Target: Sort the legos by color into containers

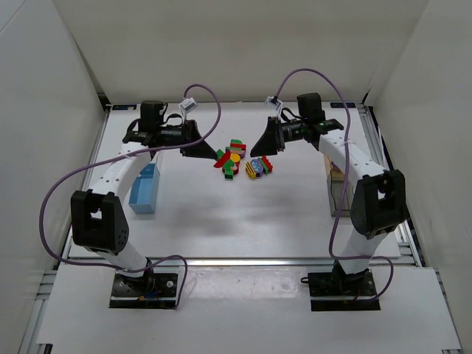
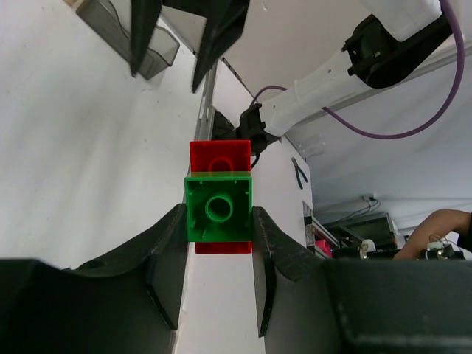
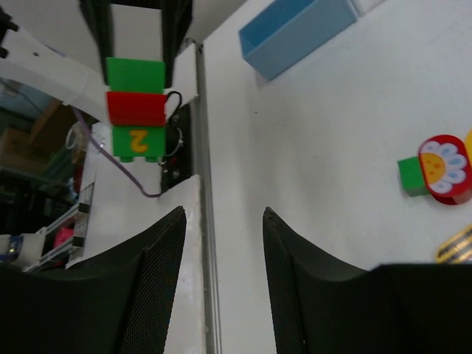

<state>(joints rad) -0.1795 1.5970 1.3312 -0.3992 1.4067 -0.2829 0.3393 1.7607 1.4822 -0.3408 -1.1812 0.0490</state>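
My left gripper will swing left in the top view over the light blue container [image 1: 145, 188] below it, tip its sideways fingers down and release.
My left gripper [image 1: 214, 155] is shut on a stack of green and red legos [image 2: 218, 209], held clear of the table. In the right wrist view the stack [image 3: 135, 110] shows green, red, then a green brick with a yellow "2". My right gripper [image 1: 259, 150] is open and empty, facing the left one across the pile. More legos [image 1: 234, 158] lie between the grippers, with another cluster [image 1: 258, 167] just to their right. The light blue container [image 1: 145, 188] stands at the left. A tan container [image 1: 335, 169] and a dark one [image 1: 341, 198] stand at the right.
A red round flower piece on a green brick [image 3: 441, 171] lies on the table right of my right fingers. The dark container [image 2: 140, 40] also shows in the left wrist view. Purple cables loop over both arms. White walls enclose the table.
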